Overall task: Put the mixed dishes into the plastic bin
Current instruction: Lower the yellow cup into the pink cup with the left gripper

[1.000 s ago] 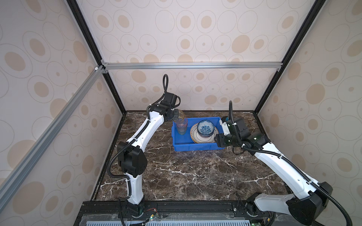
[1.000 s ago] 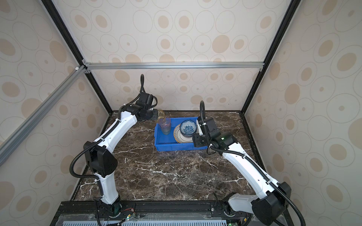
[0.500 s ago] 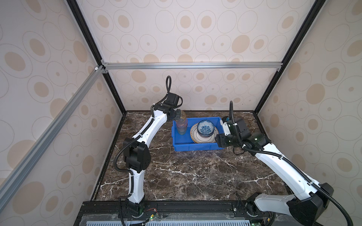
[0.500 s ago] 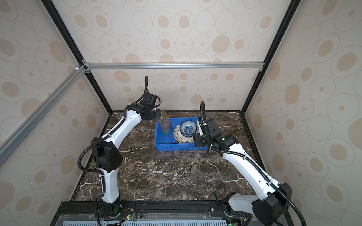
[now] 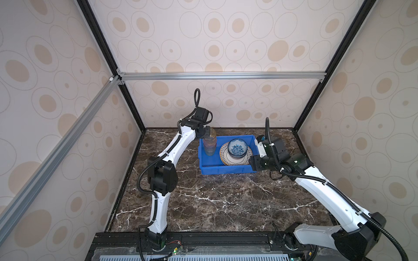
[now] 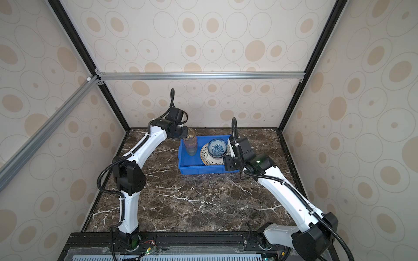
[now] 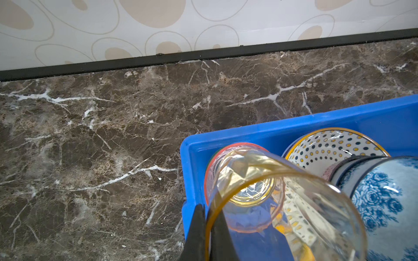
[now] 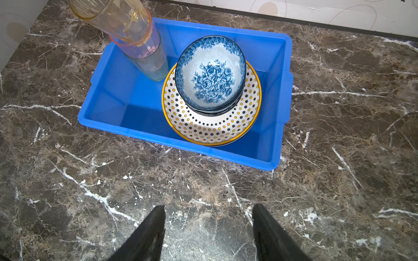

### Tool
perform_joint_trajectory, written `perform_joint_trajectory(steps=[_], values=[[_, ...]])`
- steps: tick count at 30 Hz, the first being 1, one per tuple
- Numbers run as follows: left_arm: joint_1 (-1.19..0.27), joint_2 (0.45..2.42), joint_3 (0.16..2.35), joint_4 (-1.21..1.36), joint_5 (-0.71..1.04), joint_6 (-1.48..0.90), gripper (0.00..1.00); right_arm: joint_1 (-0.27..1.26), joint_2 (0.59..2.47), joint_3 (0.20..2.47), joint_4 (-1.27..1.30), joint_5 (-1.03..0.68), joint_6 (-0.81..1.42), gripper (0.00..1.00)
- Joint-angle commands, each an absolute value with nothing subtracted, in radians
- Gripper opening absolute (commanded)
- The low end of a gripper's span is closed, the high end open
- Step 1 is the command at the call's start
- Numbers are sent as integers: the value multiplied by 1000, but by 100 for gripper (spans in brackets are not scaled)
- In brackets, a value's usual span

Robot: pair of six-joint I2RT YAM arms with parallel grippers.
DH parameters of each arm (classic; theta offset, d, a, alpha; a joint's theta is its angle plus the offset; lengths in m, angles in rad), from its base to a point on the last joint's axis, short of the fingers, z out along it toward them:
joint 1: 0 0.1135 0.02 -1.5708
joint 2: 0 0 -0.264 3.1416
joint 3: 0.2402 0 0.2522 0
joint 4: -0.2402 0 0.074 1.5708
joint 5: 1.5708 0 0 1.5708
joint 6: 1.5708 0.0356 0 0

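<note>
My left gripper lowers the amber tumbler (image 7: 282, 203) down into the pink tumbler's opening (image 7: 243, 188) next and releases the amber tumbler's rim, since its base still leans inside there.
The blue plastic bin (image 5: 226, 171) (image 6: 203, 170) sits at the back of the marble table. Inside it, a blue-white floral bowl (image 8: 210, 72) tops other bowls stacked on a dotted yellow-rimmed plate (image 8: 210, 128). In the bin's corner a pink tumbler (image 8: 144, 43) nests in a greenish tumbler (image 8: 153, 65). An amber tumbler (image 7: 282, 203) (image 8: 113, 15) leans tilted, its base inside the pink one. My left gripper (image 7: 209, 209) (image 5: 207, 133) is shut on the amber tumbler's rim. My right gripper (image 8: 208, 209) (image 5: 252, 163) hangs open and empty over bare marble by the bin's right front corner.
The patterned back wall (image 7: 203, 22) stands close behind the bin, and the side walls enclose the table. Bare marble (image 5: 226, 203) stretches from the bin to the front edge.
The left arm's elbow has swung right and its gripper edged right with the amber tumbler over the tumbler stack. The right arm has hardly moved.
</note>
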State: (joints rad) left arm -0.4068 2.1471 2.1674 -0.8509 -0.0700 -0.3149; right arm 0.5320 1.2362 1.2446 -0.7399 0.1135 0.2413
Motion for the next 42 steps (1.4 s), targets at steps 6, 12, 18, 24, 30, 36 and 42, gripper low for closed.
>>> perform_joint_trajectory(steps=[6, 12, 18, 24, 30, 36, 42], values=[[-411, 2174, 2211, -879, -78, -301, 0, 533, 1211, 1235, -751, 136, 234, 65], [-411, 2181, 2212, -906, -113, -294, 0, 532, 1211, 1234, -755, 138, 238, 65], [-411, 2193, 2212, -920, -156, -294, 0, 532, 1216, 1233, -753, 132, 239, 65], [-411, 2202, 2212, -908, -153, -301, 3, 533, 1214, 1230, -753, 134, 241, 65], [-411, 2217, 2212, -894, -137, -314, 6, 532, 1209, 1220, -753, 139, 242, 65], [-411, 2224, 2211, -891, -132, -318, 9, 531, 1202, 1218, -753, 144, 239, 65], [-411, 2224, 2214, -886, -126, -319, 17, 531, 1201, 1218, -753, 155, 232, 65]])
